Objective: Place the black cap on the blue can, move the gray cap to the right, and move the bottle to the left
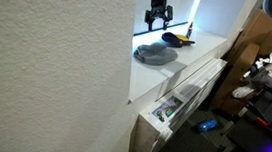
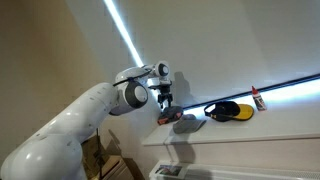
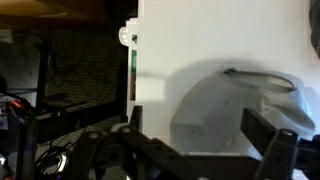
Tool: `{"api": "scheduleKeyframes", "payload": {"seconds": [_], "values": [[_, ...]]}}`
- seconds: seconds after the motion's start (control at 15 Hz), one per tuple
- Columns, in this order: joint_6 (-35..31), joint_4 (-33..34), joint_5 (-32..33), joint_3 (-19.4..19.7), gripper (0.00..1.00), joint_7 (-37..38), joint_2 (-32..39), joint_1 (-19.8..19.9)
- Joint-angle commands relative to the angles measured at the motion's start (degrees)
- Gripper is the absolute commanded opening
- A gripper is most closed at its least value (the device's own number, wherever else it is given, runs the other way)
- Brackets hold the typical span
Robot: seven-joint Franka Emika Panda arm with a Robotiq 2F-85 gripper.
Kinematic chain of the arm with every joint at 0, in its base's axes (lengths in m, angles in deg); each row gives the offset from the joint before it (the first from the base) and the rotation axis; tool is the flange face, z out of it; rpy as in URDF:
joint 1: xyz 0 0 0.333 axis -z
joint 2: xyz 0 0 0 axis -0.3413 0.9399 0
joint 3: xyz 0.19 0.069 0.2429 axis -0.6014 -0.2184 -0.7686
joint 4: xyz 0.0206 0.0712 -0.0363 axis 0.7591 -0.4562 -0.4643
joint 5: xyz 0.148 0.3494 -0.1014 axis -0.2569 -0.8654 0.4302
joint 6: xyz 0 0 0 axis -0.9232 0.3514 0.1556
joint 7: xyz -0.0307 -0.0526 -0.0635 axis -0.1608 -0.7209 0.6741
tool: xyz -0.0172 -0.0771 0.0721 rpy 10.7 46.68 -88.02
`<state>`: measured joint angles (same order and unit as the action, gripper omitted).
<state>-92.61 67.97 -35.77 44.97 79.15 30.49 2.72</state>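
Note:
The robot's gripper isn't holding anything above the gray cap, so next it will turn and lower onto the middle of the gray cap (image 1: 155, 55) (image 3: 225, 100) to pinch the cap's cloth.
The gray cap (image 1: 155, 55) lies on the white ledge (image 1: 204, 44); it also shows in the other exterior view as the gray cap (image 2: 188, 122). My gripper (image 1: 158, 28) hangs just above it, open, with nothing between its fingers. In the wrist view the gray cap (image 3: 225, 100) sits between and beyond the open gripper (image 3: 200, 135). The black cap (image 2: 226, 109), with a yellow patch, rests farther along the ledge, seen too as the black cap (image 1: 178, 37). A small bottle (image 2: 258, 97) with a red top stands past it. The blue can lies on the floor below the ledge.
A large white wall (image 1: 46, 67) fills one side. Below the ledge a white radiator has a colourful picture on top. Cluttered equipment (image 1: 271, 84) stands beyond. The ledge's edge (image 3: 135, 70) drops to dark clutter in the wrist view.

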Motion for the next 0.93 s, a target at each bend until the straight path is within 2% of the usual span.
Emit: {"api": "scheduleKeyframes", "payload": {"seconds": [0.0, 0.2, 0.27, 0.53, 0.67, 0.87], "values": [[-7.69, 0.9, 6.93, 1.72, 1.0, 2.28, 1.79, -1.2], [-15.66, 1.48, 12.07, 3.54, 1.0, 4.87, 4.13, -1.71], [-11.96, 0.08, 10.8, 1.32, 1.0, 3.07, 2.32, -0.96], [-15.32, -0.55, 12.05, 2.19, 1.0, 4.06, 3.26, -1.15], [-18.96, -0.07, 14.65, 4.59, 1.0, 6.27, 5.21, -1.33], [-19.05, 0.51, 16.4, 5.33, 1.0, 8.77, 7.74, -0.28]]}}
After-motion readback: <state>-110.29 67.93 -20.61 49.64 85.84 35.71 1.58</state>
